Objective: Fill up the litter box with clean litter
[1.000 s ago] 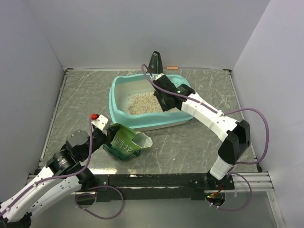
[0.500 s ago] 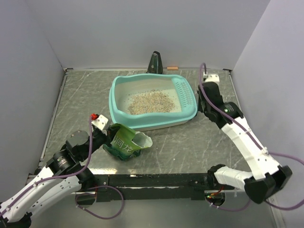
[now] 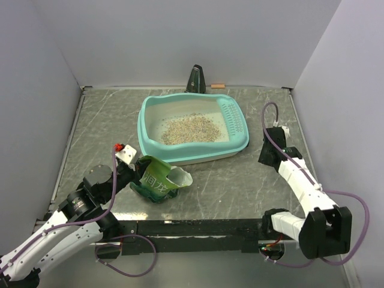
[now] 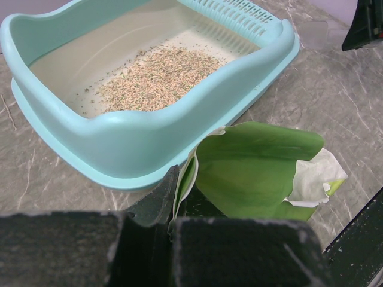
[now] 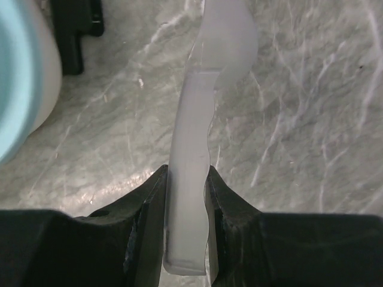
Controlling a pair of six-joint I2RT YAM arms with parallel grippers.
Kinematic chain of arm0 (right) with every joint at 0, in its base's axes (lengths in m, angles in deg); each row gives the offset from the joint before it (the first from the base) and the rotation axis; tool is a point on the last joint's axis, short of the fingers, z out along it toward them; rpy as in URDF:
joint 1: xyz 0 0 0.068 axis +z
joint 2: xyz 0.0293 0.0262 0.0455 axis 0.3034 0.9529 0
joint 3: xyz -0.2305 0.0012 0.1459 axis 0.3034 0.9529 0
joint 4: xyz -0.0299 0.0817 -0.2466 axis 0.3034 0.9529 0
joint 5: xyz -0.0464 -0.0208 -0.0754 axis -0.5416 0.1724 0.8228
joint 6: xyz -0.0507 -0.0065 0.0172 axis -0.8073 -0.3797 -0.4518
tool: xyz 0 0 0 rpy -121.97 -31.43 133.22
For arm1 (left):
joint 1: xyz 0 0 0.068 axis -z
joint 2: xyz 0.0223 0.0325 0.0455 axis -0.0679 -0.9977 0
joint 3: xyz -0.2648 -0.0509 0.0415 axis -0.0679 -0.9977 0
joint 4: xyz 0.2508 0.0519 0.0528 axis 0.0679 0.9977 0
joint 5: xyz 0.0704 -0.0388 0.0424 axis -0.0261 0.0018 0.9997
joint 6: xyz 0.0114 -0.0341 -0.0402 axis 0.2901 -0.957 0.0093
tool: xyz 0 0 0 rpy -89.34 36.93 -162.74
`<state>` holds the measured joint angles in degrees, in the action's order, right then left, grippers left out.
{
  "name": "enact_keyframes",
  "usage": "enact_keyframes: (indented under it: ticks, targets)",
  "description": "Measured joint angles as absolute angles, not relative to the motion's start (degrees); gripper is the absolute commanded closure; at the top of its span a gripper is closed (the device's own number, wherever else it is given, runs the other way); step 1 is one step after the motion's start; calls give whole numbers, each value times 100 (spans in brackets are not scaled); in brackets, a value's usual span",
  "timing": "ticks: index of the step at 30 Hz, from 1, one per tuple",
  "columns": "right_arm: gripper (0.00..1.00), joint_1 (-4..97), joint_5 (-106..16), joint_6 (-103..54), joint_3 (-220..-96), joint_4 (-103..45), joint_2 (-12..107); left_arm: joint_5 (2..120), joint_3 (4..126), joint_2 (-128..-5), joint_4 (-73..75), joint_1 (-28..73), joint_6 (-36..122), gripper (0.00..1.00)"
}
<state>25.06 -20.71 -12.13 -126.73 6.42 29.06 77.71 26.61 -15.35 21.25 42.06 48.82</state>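
The marbled table [image 5: 190, 156] beside the box's grid end is clear, so my right gripper will lower there next and open to release the plastic scoop [image 5: 197, 119].
The teal litter box [image 3: 144, 129] stands at the table's back middle, its slotted grid at the right end. The clean litter [image 3: 191, 129] lies as a beige speckled heap on its whitish floor, and shows in the left wrist view [image 4: 158, 75] behind the box's rim [image 4: 137, 137]. My left gripper [image 3: 133, 174] is shut on the folded edge of the green bag [image 3: 157, 179], which rests just in front of the box; the pinched edge shows between my fingers [image 4: 173, 203]. My right gripper [image 3: 271, 155] is right of the box, shut [image 5: 187, 197] on a translucent white plastic scoop [image 5: 197, 119] above the table.
A dark upright object [image 3: 196, 80] and a small orange piece [image 3: 218, 86] stand at the back wall. Grey walls enclose the marbled table on three sides. The box's corner [image 5: 18, 78] and a black object [image 5: 75, 30] show in the right wrist view.
My right arm has swung from over the litter box to the right and back toward the near side, still holding the white scoop. The left arm and bag have not moved.
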Motion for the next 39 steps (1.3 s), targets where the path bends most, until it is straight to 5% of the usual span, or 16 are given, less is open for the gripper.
enact_keyframes:
  ticks: [3, 10, 18, 29, 39]
  targets:
    - [100, 2222, -2309, -1113, -12630, 268, 3201, 7768, 2661, -1535, 2127, 4206, 4882, 99]
    - [61, 1874, -2808, -982, -12571, -326, 3813, 7768, 2661, -1511, 2140, 4206, 4882, 99]
    - [45, 1833, -3190, -877, -12479, -324, 4062, 7768, 2661, -1511, 2146, 4206, 4882, 99]
    - [34, 2017, -4065, -1084, -12468, -257, 2512, 7771, 2661, -1500, 2149, 4206, 4882, 99]
    - [29, 3846, -5791, -2112, -12372, -689, 954, 7788, 2678, -1203, 2352, 4206, 4716, 99]
